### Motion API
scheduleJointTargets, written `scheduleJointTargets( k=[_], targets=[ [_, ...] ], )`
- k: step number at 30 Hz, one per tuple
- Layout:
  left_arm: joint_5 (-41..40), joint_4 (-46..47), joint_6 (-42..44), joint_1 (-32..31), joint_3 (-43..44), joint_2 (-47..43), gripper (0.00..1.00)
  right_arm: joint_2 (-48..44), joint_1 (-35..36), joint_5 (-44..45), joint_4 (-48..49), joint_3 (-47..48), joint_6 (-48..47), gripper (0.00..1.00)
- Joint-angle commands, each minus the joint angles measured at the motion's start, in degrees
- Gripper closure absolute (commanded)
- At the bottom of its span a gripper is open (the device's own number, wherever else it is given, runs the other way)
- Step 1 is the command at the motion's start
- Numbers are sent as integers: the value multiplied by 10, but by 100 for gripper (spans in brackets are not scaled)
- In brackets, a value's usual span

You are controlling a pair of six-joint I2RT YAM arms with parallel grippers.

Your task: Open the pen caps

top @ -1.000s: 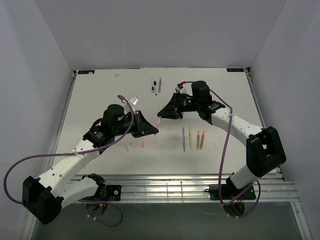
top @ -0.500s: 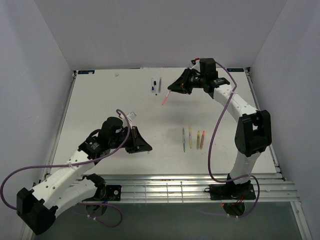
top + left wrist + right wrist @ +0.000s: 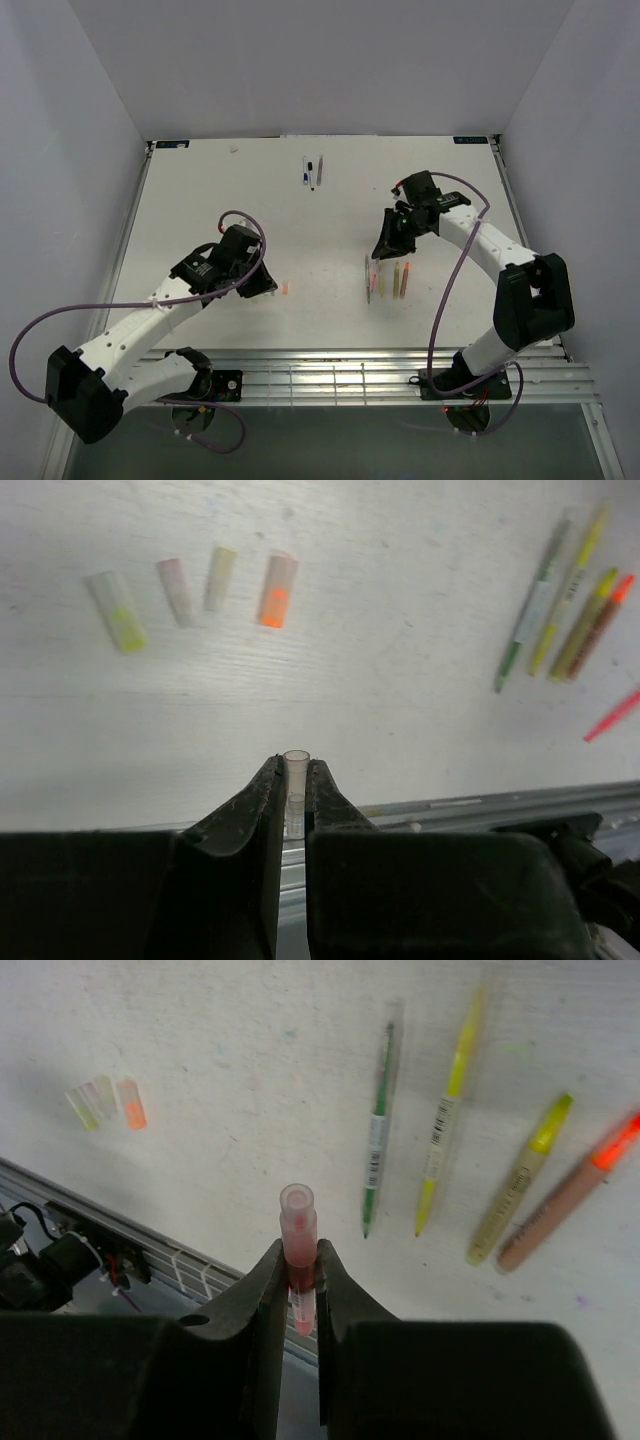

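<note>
Next, my right gripper carries the pink pen toward the right in the top view, past the orange pen, then lowers it where the table is bare (image 3: 418, 281) (image 3: 618, 1240).
My left gripper (image 3: 296, 768) is shut on a short clear pen cap (image 3: 296, 758) and holds it low over the table's near part (image 3: 266, 286). Several loose caps lie in a row ahead of it: yellow (image 3: 118, 623), pink (image 3: 176, 590), pale yellow (image 3: 221, 577), orange (image 3: 277, 590). The top view shows only the orange cap (image 3: 285, 289). My right gripper (image 3: 299, 1260) is shut on a pink pen (image 3: 298, 1222) and holds it just above the row of pens (image 3: 374, 281).
Several uncapped pens lie side by side: green (image 3: 378, 1130), yellow (image 3: 447, 1110), olive (image 3: 520, 1190), orange (image 3: 570, 1195). Three more pens (image 3: 312, 170) lie at the table's far middle. A metal rail (image 3: 360, 365) runs along the near edge.
My right arm swung from the far side of the table back down to the pen row with the pink pen. My left gripper moved in close beside the caps with the clear cap.
</note>
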Motion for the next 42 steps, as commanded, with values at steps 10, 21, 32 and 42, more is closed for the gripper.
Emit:
scheduleJointTargets(
  k=[10,21,32,42],
  targets=[
    [-177,-109,-117,30,1,62,100,-79,-166,122,-123,-38,-110,92],
    [-138,-27,-127,95,-81,100,100,-21,-171,123,-54,-78,-128,92],
    [-130,39,-104,101,-86,173,100,16,-171,115,-44,-79,-132,92],
    [-134,36,-95,112,-70,211,66,37,-171,111,-32,-85,-136,86]
  ],
)
